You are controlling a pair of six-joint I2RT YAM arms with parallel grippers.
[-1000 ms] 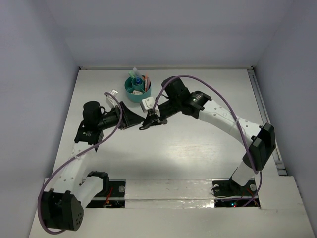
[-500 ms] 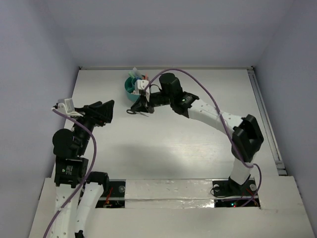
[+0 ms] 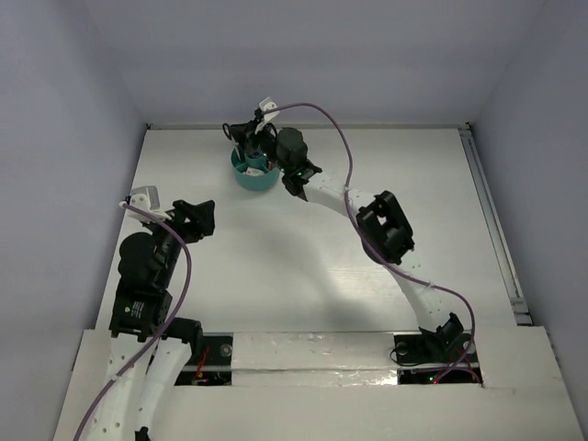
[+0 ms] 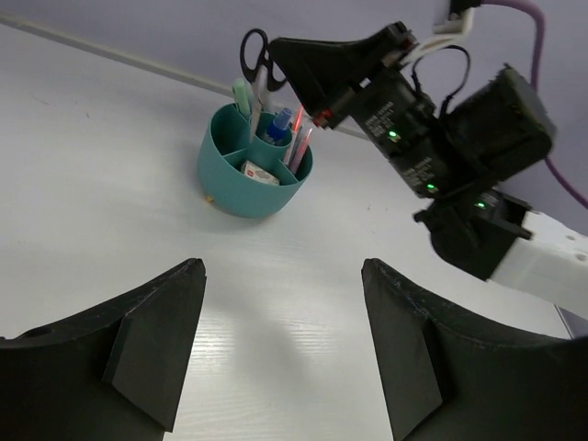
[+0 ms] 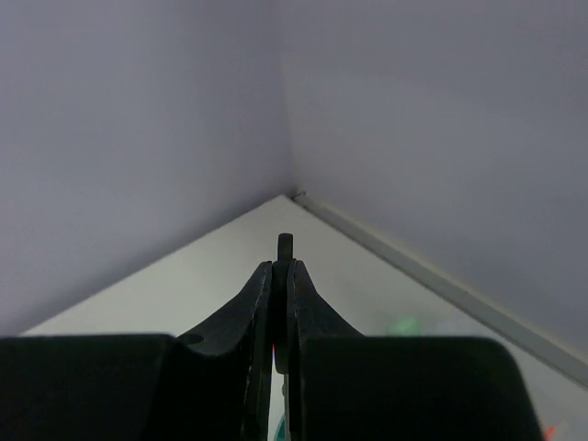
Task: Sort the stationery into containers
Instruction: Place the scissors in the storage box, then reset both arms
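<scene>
The open section of the organiser beside the blue-capped bottle (image 3: 240, 163) is below my right gripper, so the gripper will next move down toward the teal organiser and release the black-handled scissors.
The round teal organiser (image 3: 241, 176) (image 4: 230, 188) stands at the back of the table. In its compartments are pink and orange pens (image 4: 299, 136), a green marker (image 4: 241, 93), a blue-capped bottle (image 4: 279, 122) and a white eraser (image 4: 260, 173). My right gripper (image 3: 248, 138) (image 4: 287, 53) (image 5: 281, 268) hovers over it, shut on the black-handled scissors (image 4: 254, 53) (image 5: 285, 243). They hang handles up, blades pointing down into the back compartment. My left gripper (image 3: 197, 219) (image 4: 282, 265) is open and empty, well in front and left of the organiser.
The right arm (image 3: 381, 225) stretches diagonally across the table from its base at the near right. A metal rail (image 3: 491, 211) runs along the right edge. Walls close in the back and both sides.
The right arm has carried the scissors from mid-table back to above the organiser. The left arm has drawn back toward the near left, its jaws spreading wider.
</scene>
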